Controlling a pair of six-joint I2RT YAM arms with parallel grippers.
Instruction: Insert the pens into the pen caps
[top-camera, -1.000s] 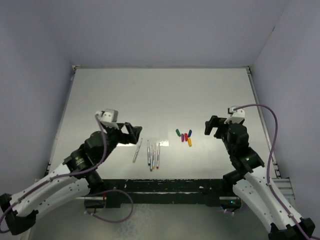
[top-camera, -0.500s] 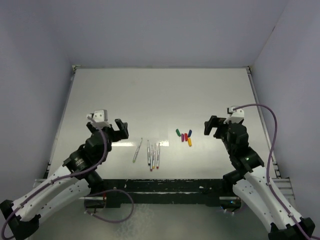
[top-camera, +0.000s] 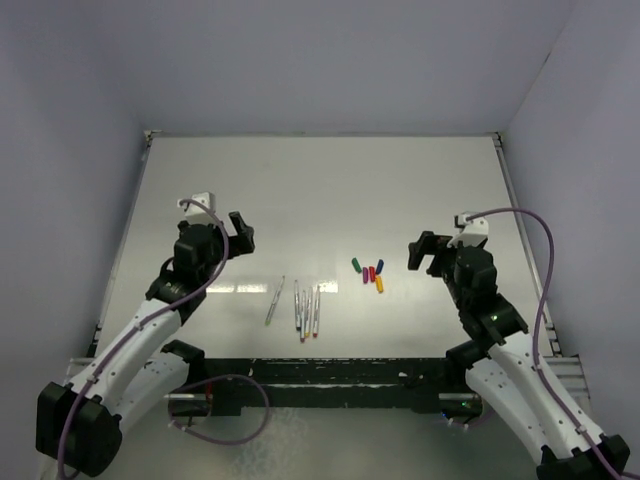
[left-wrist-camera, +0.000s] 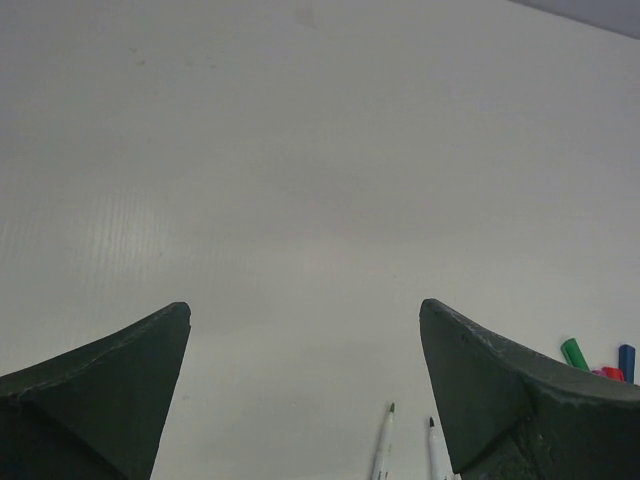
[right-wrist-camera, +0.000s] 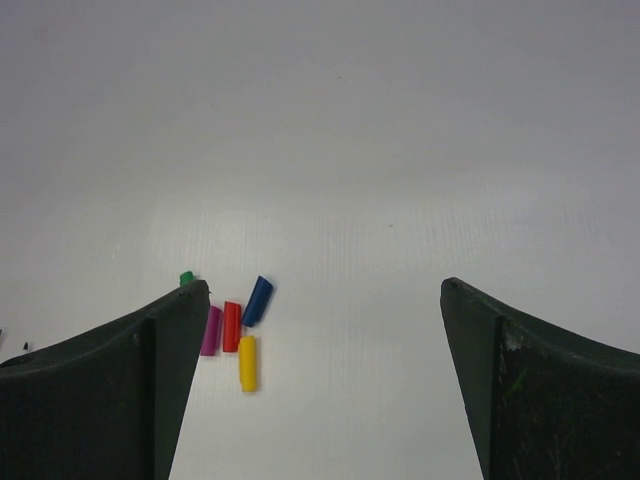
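Observation:
Next, my left gripper will lower back and to the right in the top view onto the lone pen's middle (top-camera: 275, 301), since bare table is on either side of it for both fingers.
Several thin white pens (top-camera: 307, 312) lie side by side near the table's front middle, and one more pen (top-camera: 275, 300) lies a little left of them. The pen caps sit in a small cluster to their right: green (top-camera: 356, 265), magenta (top-camera: 366, 273), red (top-camera: 372, 272), blue (top-camera: 379, 266) and yellow (top-camera: 379, 284). My left gripper (top-camera: 242, 236) hovers open to the left of and beyond the pens; its wrist view shows two pen tips (left-wrist-camera: 383, 445) at the bottom. My right gripper (top-camera: 417, 253) stands open just right of the caps, with the blue cap (right-wrist-camera: 257, 300) and yellow cap (right-wrist-camera: 247, 362) in its wrist view.
The white table (top-camera: 320, 190) is walled by pale panels at the back and both sides. A purple cable (top-camera: 545, 270) loops off the right arm. A black rail (top-camera: 320, 375) runs along the near edge.
My left arm has drawn back to the left and away from the pens, its gripper now farther up the table. The right arm, pens and caps have not moved.

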